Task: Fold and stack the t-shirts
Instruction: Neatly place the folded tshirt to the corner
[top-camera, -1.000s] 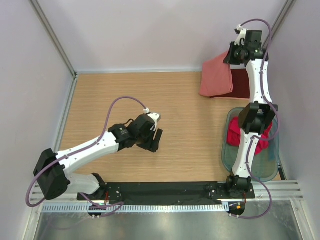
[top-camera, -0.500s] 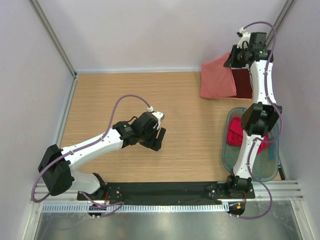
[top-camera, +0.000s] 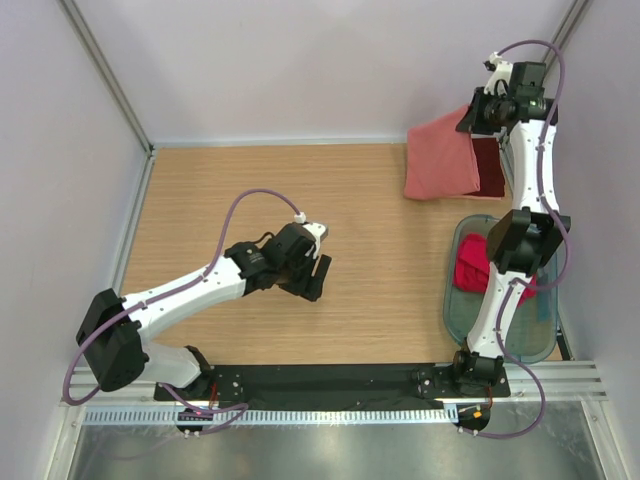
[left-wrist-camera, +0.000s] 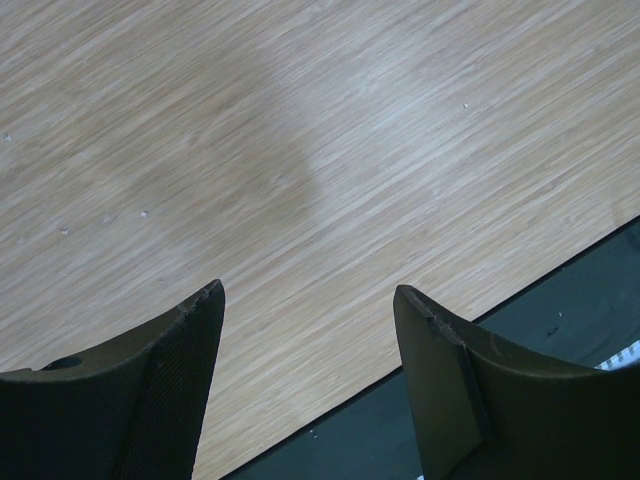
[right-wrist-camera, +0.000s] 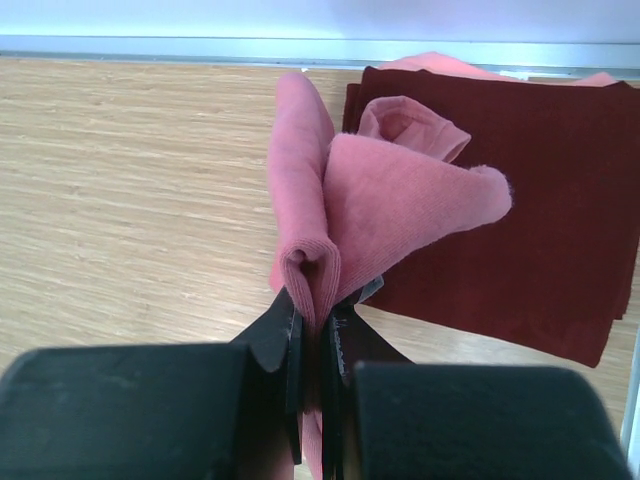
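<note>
My right gripper lowers toward the wall corner next and opens over the maroon t-shirt's far corner (top-camera: 494, 145) (right-wrist-camera: 617, 104), since the pink cloth hangs down.
My right gripper (top-camera: 478, 118) is shut on a folded edge of the salmon-pink t-shirt (top-camera: 440, 160) and holds it up at the far right corner, so the cloth hangs down over the table. The right wrist view shows the jaws (right-wrist-camera: 318, 315) pinching the pink fold (right-wrist-camera: 380, 205). A folded dark maroon t-shirt (top-camera: 490, 165) lies flat under and behind it, and shows in the right wrist view (right-wrist-camera: 540, 200). A brighter red-pink t-shirt (top-camera: 472, 270) lies bunched in the greenish tub (top-camera: 455, 310). My left gripper (top-camera: 312, 280) is open and empty over bare wood, as the left wrist view (left-wrist-camera: 310, 300) shows.
The translucent greenish tub stands at the right edge, near my right arm's base. A black strip (top-camera: 330, 378) runs along the table's near edge. Grey walls close in the left, far and right sides.
My right gripper has carried the salmon-pink shirt to the right, further over the maroon shirt. My left gripper shifted a little to the right earlier and has since stayed still.
</note>
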